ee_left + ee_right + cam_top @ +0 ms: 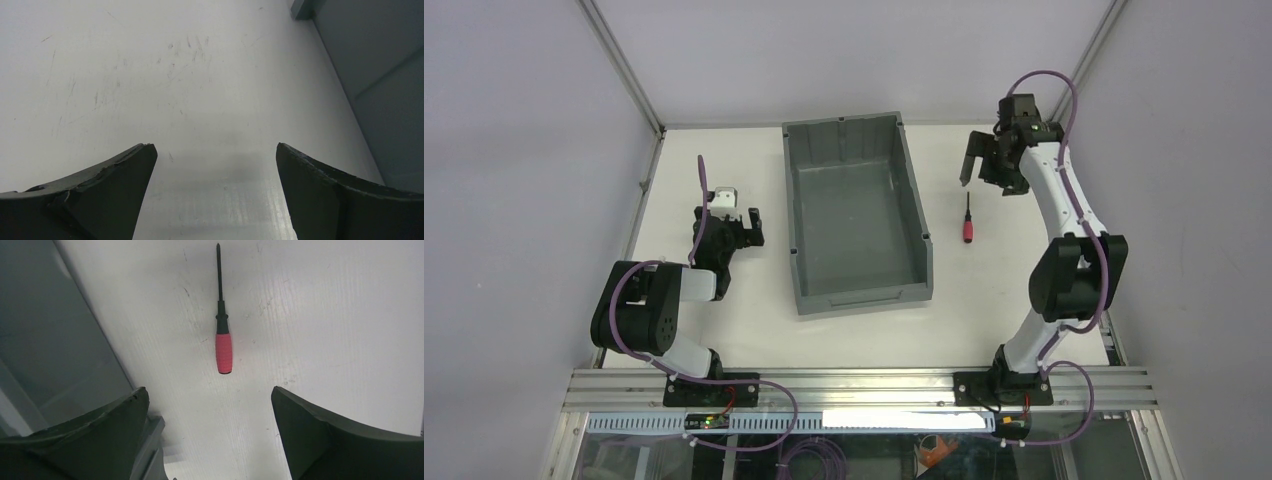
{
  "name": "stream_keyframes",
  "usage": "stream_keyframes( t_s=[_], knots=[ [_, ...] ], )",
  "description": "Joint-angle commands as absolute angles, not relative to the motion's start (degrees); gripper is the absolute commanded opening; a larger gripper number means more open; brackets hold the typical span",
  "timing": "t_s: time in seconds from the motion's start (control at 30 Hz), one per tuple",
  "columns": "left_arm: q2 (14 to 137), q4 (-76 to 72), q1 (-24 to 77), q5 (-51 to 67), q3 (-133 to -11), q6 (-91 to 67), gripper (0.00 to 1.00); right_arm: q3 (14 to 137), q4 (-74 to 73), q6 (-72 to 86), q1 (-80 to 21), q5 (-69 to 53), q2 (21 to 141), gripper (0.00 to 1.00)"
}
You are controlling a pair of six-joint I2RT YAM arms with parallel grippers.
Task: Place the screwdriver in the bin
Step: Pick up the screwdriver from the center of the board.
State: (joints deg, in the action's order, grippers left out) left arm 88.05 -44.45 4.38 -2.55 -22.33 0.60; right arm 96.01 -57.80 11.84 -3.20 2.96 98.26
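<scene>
The screwdriver's red handle is below my open right gripper, in line with the gap between its fingers. My right gripper should go down next, toward the tabletop and onto that handle.
The screwdriver, with a red handle and a thin black shaft, lies on the white table just right of the dark grey bin, which is empty. My right gripper is open and empty above the table, beyond the screwdriver's tip. In the right wrist view the screwdriver lies ahead of the open right gripper, handle end nearest, with the bin's wall at the left. My left gripper is open and empty left of the bin, low over the table.
The bin's outer wall fills the right of the left wrist view. White enclosure walls and a metal frame surround the table. An aluminium rail carries both arm bases at the near edge.
</scene>
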Motion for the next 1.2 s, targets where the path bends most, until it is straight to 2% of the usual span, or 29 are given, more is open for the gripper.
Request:
stream_keyframes(
  t_s=[0.0,0.3,0.7,0.87,1.17],
  knots=[
    [86.22,-46.04,3.78,-1.67,-21.98,0.17,0.99,93.53,-55.84,11.20,-3.44,2.05,101.22,0.97],
    [86.21,-46.07,3.78,-1.66,-21.97,0.14,0.99,89.33,-52.61,11.65,-3.58,2.44,107.95,0.91],
    [86.19,-46.02,3.78,-1.67,-21.97,0.18,0.99,86.45,-49.72,11.93,-3.74,3.70,114.89,0.73],
    [86.17,-46.08,3.78,-1.67,-21.97,0.15,0.99,86.22,-49.14,12.02,-4.07,4.66,116.55,0.58],
    [86.22,-46.02,3.79,-1.67,-21.97,0.17,0.99,86.35,-49.25,11.89,-4.28,5.44,116.90,0.22]
  ],
)
